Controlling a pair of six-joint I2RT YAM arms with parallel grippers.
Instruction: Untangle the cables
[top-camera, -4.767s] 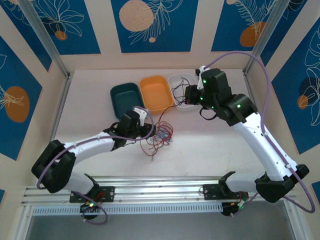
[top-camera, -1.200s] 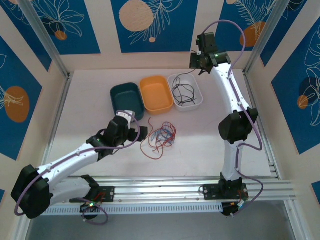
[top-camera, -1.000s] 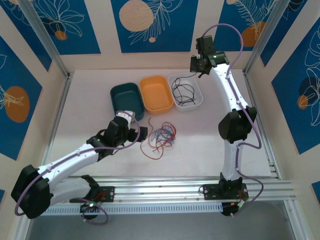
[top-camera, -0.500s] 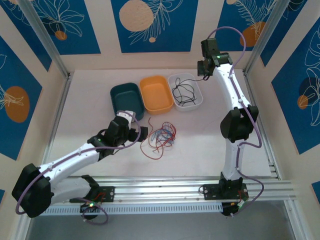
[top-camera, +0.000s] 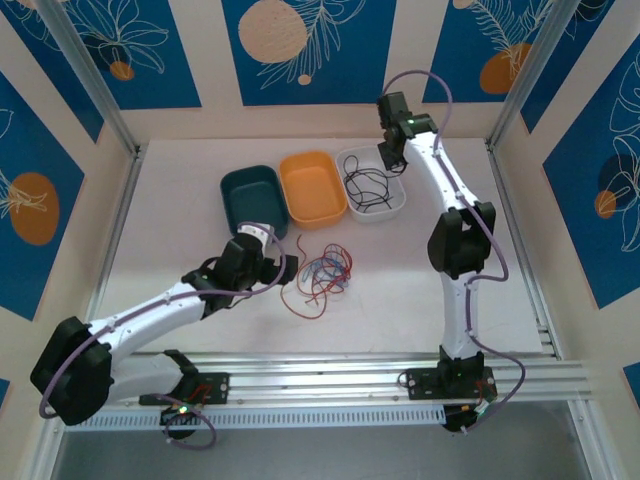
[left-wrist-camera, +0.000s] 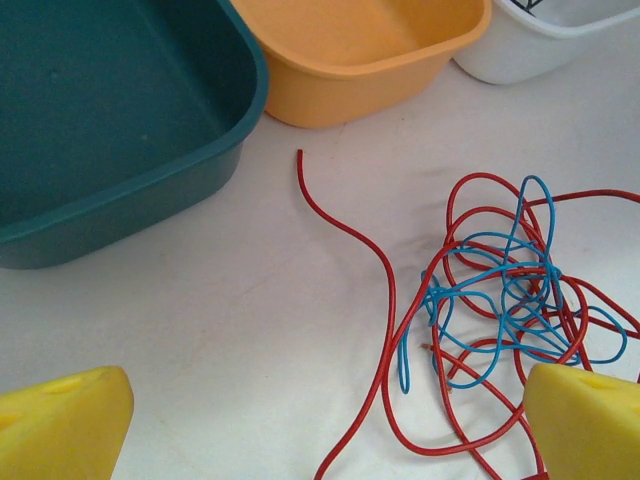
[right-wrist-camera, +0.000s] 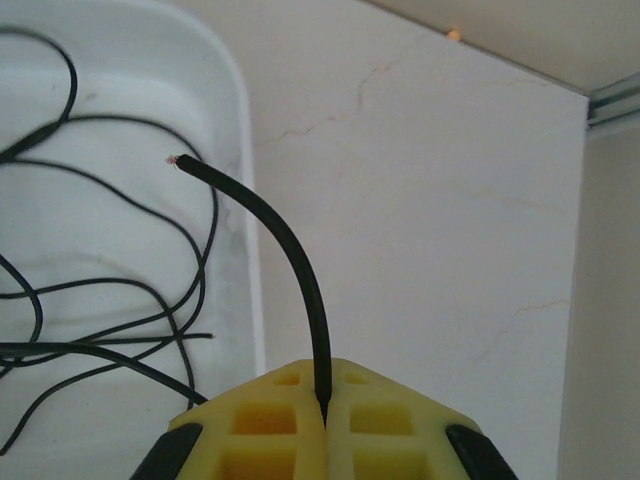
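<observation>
The white tray's bottom with other black cables is below the right gripper, toward the orange tray, so next the robot will move that gripper over it, go down and let go of this cable.
A tangle of red and blue cables (top-camera: 322, 274) lies on the white table in front of the trays; in the left wrist view the tangle (left-wrist-camera: 505, 290) sits to the right, with one red end running out towards the teal tray. My left gripper (top-camera: 284, 268) is open just left of the tangle, and its yellow fingertips (left-wrist-camera: 62, 420) stand wide apart at the bottom corners with a red strand between them. My right gripper (top-camera: 389, 153) hangs over the far right edge of the white tray (top-camera: 398, 207), shut on a black cable (right-wrist-camera: 290, 250) that curves up from its pads (right-wrist-camera: 270, 400). More black cables (top-camera: 365, 186) lie in that tray.
An empty orange tray (top-camera: 313, 188) and an empty teal tray (top-camera: 250, 198) stand left of the white one. In the left wrist view the teal tray (left-wrist-camera: 110, 100) and orange tray (left-wrist-camera: 360, 50) line the top. Aluminium posts and patterned walls enclose the table.
My right gripper has swung towards the back and down to the white tray's far edge, still shut on the black cable. The left arm has drawn back to the left, off the tangle.
</observation>
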